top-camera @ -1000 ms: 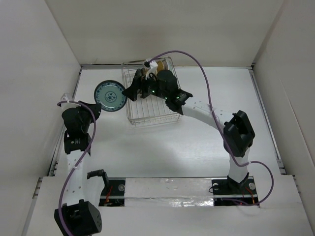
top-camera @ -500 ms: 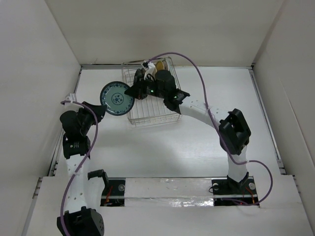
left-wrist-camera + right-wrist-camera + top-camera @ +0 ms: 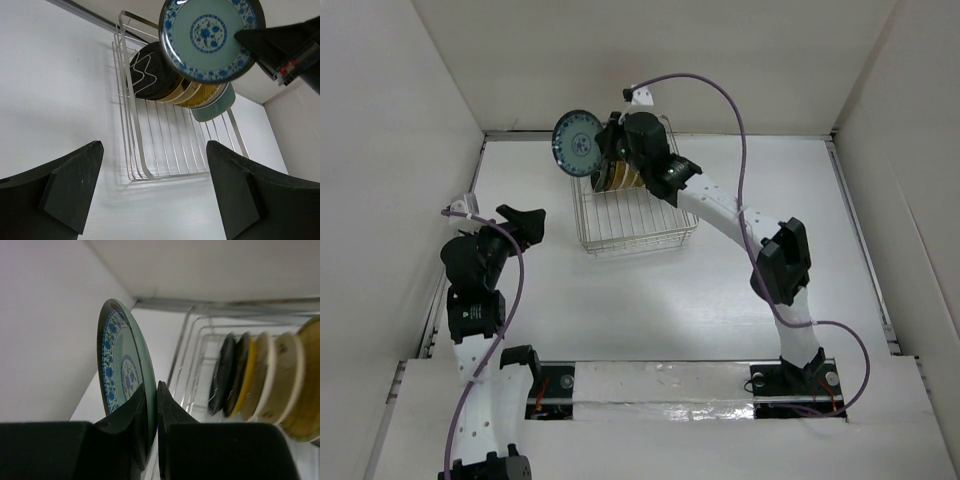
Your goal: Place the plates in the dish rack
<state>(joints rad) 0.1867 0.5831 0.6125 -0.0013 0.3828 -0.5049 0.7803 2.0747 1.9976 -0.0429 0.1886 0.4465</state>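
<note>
Next, my right gripper tips downward and lowers its plate into the gap [image 3: 586,183] [image 3: 207,372] beside the black plate to release. That gap lies below the gripper and stands empty.
The blue-patterned plate [image 3: 577,142] [image 3: 207,35] [image 3: 117,365] hangs on edge above the far left corner of the dish rack [image 3: 638,228] [image 3: 165,145] [image 3: 186,357]. My right gripper [image 3: 606,150] [image 3: 152,387] is shut on its rim. Several plates [image 3: 620,178] [image 3: 170,85] [image 3: 260,375] stand upright in a row at the rack's far end: black, dark-and-gold, yellow, cream and pale green. My left gripper [image 3: 531,219] [image 3: 152,150] is open and empty, left of the rack's near corner and pointing toward it.
White walls enclose the table on the left, back and right. The wire rack's near half holds no plates. The right arm [image 3: 720,215] arches over the rack's right side, its purple cable [image 3: 705,85] looping above.
The left gripper opened, let go of the blue-patterned plate and drew back. The right gripper shut on the plate's rim and lifted it toward the rack's far left corner.
</note>
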